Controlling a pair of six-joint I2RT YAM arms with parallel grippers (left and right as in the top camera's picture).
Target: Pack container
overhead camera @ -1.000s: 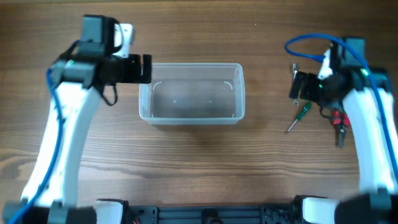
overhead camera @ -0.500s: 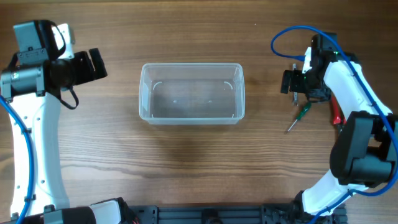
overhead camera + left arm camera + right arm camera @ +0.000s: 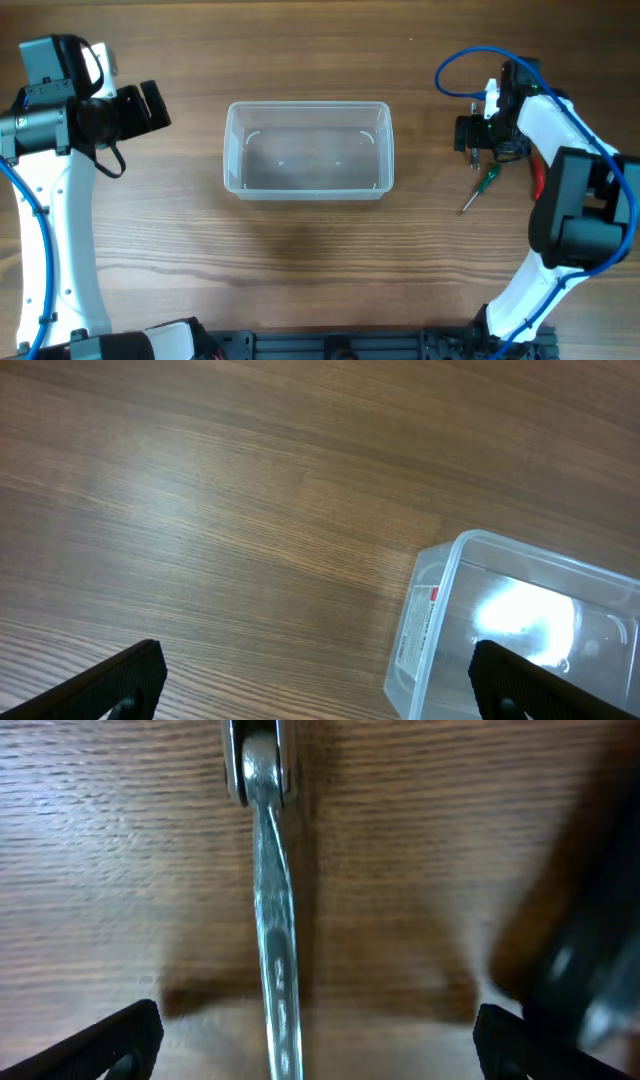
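My right gripper needs to move low along the wrench's slim handle toward the wrench's hinged joint and close there. The wrench's handle is already between its spread fingers.
The container [image 3: 308, 150], a clear rectangular tub, stands empty mid-table; its left corner shows in the left wrist view [image 3: 500, 630]. My left gripper [image 3: 152, 108] is open and empty, well to the left of the container, with bare table between its fingers [image 3: 320, 685]. My right gripper [image 3: 466, 133] is open at the table's right side. In the right wrist view a shiny metal wrench [image 3: 272, 930] lies on the table between its spread fingers [image 3: 315, 1050], not gripped. A green-handled screwdriver [image 3: 482, 184] lies just below that gripper.
A red-handled tool [image 3: 541, 182] lies partly hidden under the right arm. A blue cable [image 3: 455, 62] loops above the right wrist. A white label [image 3: 418, 622] is on the container's end wall.
The left gripper has drawn back leftward from the container's left edge. The right arm has swung round and its gripper has shifted slightly left over the wrench. Little has changed in the last half second.
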